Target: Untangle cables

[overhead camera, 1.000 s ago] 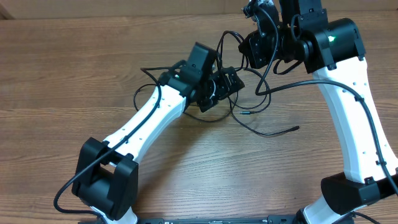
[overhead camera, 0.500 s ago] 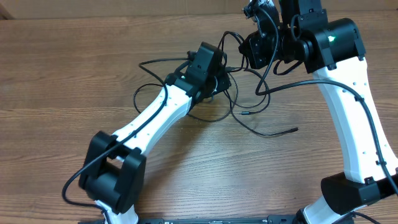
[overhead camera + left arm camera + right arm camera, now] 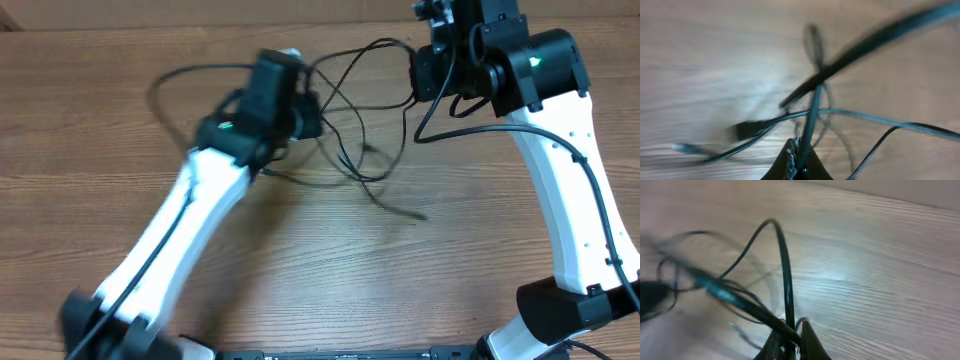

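My left gripper will next move away from the tangle, over the bare wooden table, and open there with no cable left between its fingers, because that open space is to its left in the overhead view and the cable will slip out on the way.
The thin black cables [image 3: 352, 150] hang in a loose tangle between my two grippers, above the wooden table [image 3: 90, 150]. My left gripper [image 3: 308, 112] is at the tangle's left side, blurred by motion, and is shut on one cable. In the left wrist view that cable [image 3: 812, 110] runs up from between the closed jaws of the left gripper [image 3: 801, 159], and a small plug [image 3: 747, 129] lies beyond it. My right gripper [image 3: 422, 76] holds the tangle's right side at the table's far edge. In the right wrist view the right gripper [image 3: 790, 341] is shut on cable strands [image 3: 785, 270].
A loose cable end [image 3: 415, 213] trails on the table in front of the tangle. Thicker black wires [image 3: 430, 115] hang from the right arm [image 3: 560, 200]. The left arm [image 3: 170, 240] stretches diagonally from the near left corner.
My left gripper closed on a cable and swung left and back, pulling the tangle wider. The right gripper stayed shut and shifted slightly right.
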